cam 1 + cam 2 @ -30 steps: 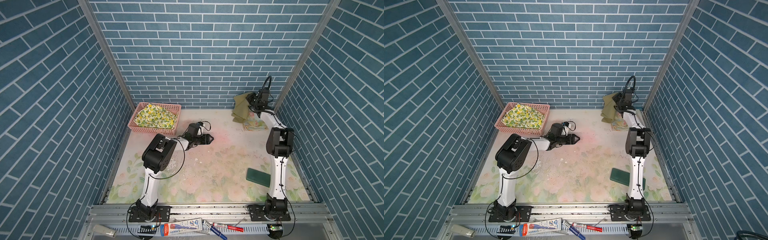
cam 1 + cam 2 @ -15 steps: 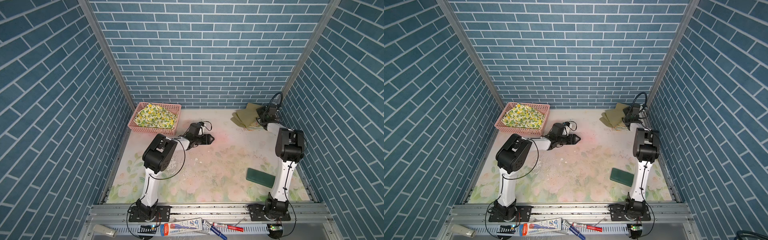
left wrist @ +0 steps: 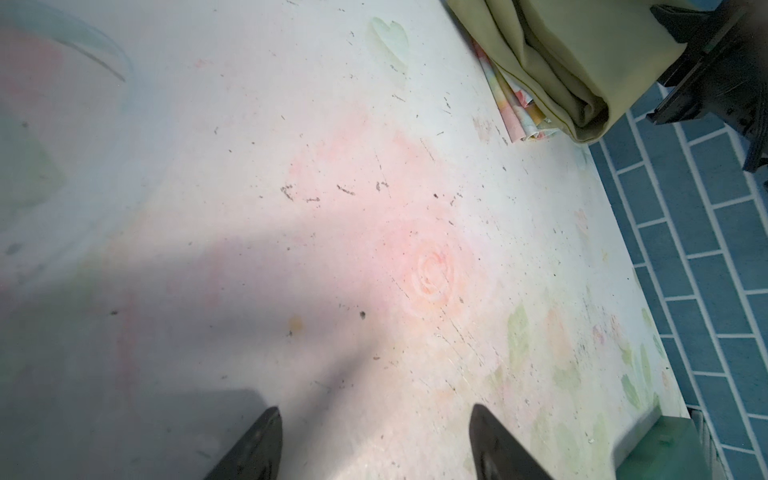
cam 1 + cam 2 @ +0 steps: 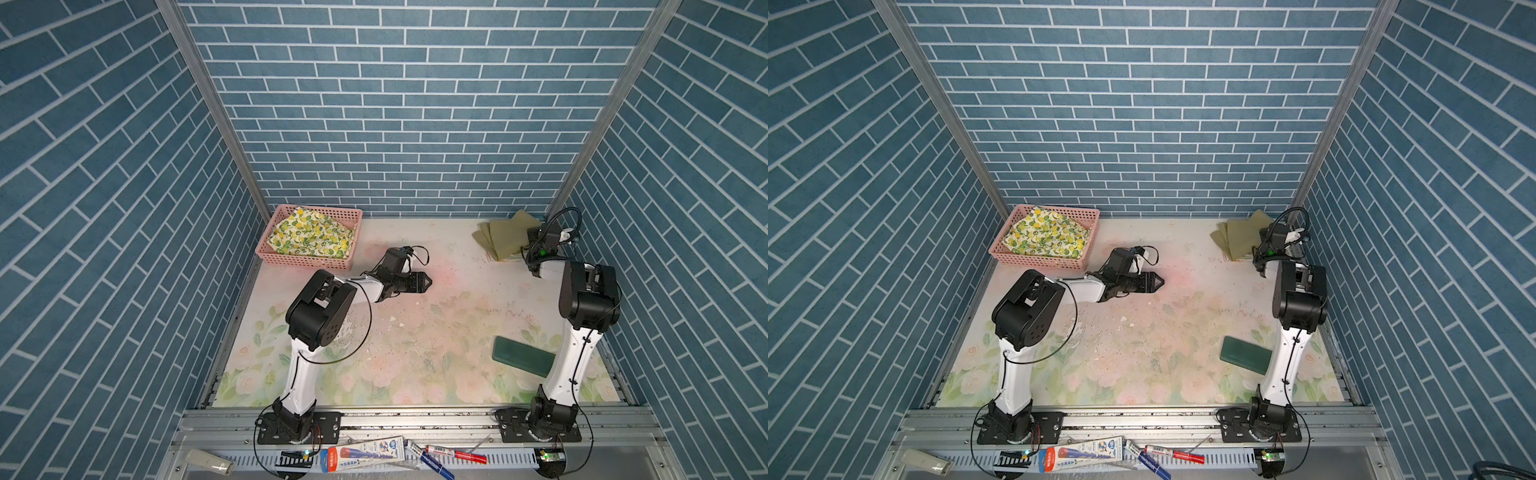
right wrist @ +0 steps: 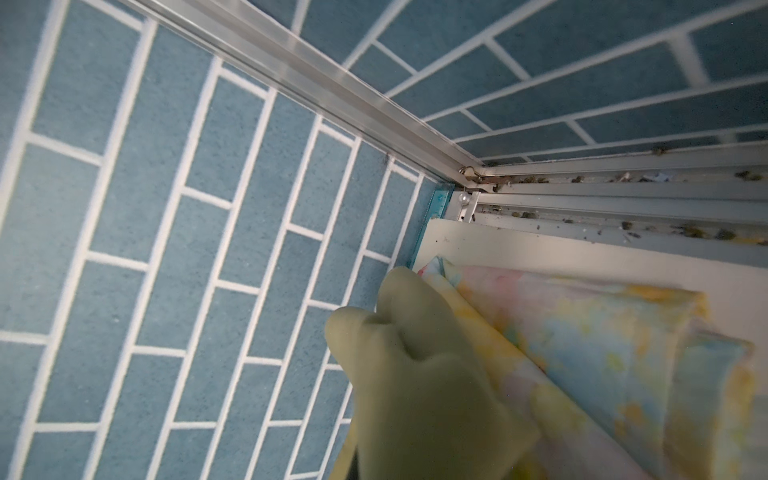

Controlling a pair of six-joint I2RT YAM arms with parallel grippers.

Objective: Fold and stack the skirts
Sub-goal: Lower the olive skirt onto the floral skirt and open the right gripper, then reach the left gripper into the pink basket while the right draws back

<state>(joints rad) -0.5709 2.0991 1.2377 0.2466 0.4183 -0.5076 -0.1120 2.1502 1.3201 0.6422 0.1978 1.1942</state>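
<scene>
The pastel floral skirt's end [image 5: 596,348] is below and still uncovered, so my right gripper will next go down toward it and let go of the olive fold there.
The olive green skirt [image 4: 503,236] [image 4: 1241,237] lies folded at the back right, on top of the pastel floral skirt [image 4: 510,258], of which only an edge shows in a top view. My right gripper [image 4: 534,239] is low at that pile's right side, shut on a bunched fold of the olive cloth [image 5: 415,374], which hides its fingers. The pastel skirt [image 5: 602,345] lies flat beneath it. The lemon skirt [image 4: 309,237] [image 4: 1046,237] fills the pink basket. My left gripper [image 4: 428,282] [image 3: 374,419] hovers open and empty over the mat's middle; its wrist view shows both stacked skirts [image 3: 582,62].
The pink basket [image 4: 307,261] stands at the back left. A dark green block [image 4: 523,356] [image 4: 1246,355] lies near the right arm's base. Brick walls close in at the back and both sides, tight against the skirt pile. Pens and tubes lie on the front rail.
My right arm has carried the olive skirt from hanging in the air down and to the right onto the pastel skirt in the corner. The left arm has stayed put.
</scene>
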